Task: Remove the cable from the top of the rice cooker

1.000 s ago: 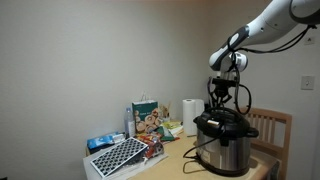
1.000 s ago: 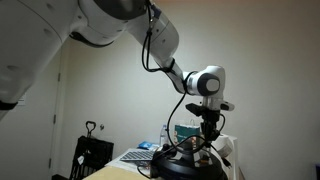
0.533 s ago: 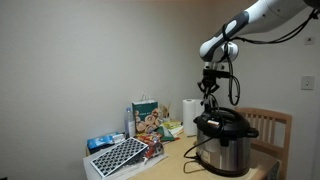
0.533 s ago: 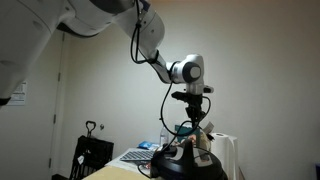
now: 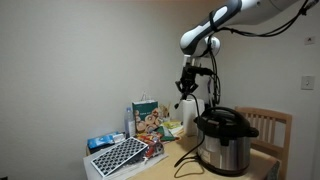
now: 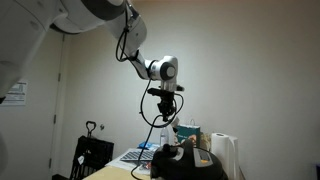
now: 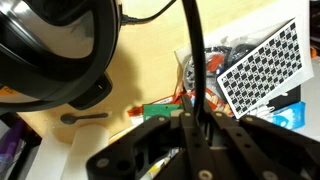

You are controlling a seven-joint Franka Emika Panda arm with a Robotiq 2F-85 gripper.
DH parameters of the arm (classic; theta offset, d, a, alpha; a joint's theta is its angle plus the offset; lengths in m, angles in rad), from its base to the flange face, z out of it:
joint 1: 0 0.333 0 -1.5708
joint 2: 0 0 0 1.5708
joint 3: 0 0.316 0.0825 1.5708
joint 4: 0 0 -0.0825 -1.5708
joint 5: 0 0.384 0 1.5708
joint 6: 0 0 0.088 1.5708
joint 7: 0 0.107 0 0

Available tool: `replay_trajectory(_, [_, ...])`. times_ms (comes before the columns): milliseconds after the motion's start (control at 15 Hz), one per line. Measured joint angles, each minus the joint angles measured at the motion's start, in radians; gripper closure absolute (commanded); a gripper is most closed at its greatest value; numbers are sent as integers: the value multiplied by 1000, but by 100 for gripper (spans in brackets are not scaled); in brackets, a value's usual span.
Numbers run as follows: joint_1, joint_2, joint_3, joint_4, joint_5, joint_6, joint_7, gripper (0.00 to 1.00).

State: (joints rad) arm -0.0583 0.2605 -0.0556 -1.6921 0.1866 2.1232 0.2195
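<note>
I will next swing my gripper away from the rice cooker (image 5: 224, 140) and down over the tabletop's open bare wood beside the patterned board to release the cable.
The rice cooker (image 5: 224, 140) stands on the wooden table, steel body with a black lid; it shows low in an exterior view (image 6: 190, 165) and as a black round lid in the wrist view (image 7: 55, 45). My gripper (image 5: 187, 88) is shut on the thin black cable (image 5: 190, 130), held high and to the side of the cooker. The cable hangs down from the jaws in a loop in an exterior view (image 6: 152, 115). In the wrist view the cable (image 7: 192, 50) runs straight up from between my fingers (image 7: 196, 125).
A white paper-towel roll (image 5: 190, 110), a snack bag (image 5: 147, 118), and a black-and-white patterned board (image 5: 118, 155) sit on the table. A wooden chair (image 5: 275, 130) stands behind the cooker. A grey spoon (image 7: 85, 117) lies on the table.
My gripper has risen and moved sideways away from the cooker's lid, carrying the cable with it. The cable now hangs beside the cooker rather than over its top.
</note>
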Motion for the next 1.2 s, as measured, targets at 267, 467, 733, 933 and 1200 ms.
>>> replay_trajectory(267, [-8, 0, -3, 1, 2, -4, -21, 98])
replay_trajectory(467, [5, 9, 7, 5, -12, -4, -28, 98])
replay_trajectory(733, [98, 91, 67, 75, -90, -17, -38, 98])
replay_trajectory(933, [186, 196, 114, 164, -129, -49, -42, 98])
replay_trajectory(1200, [244, 335, 136, 309, -148, -118, -83, 90])
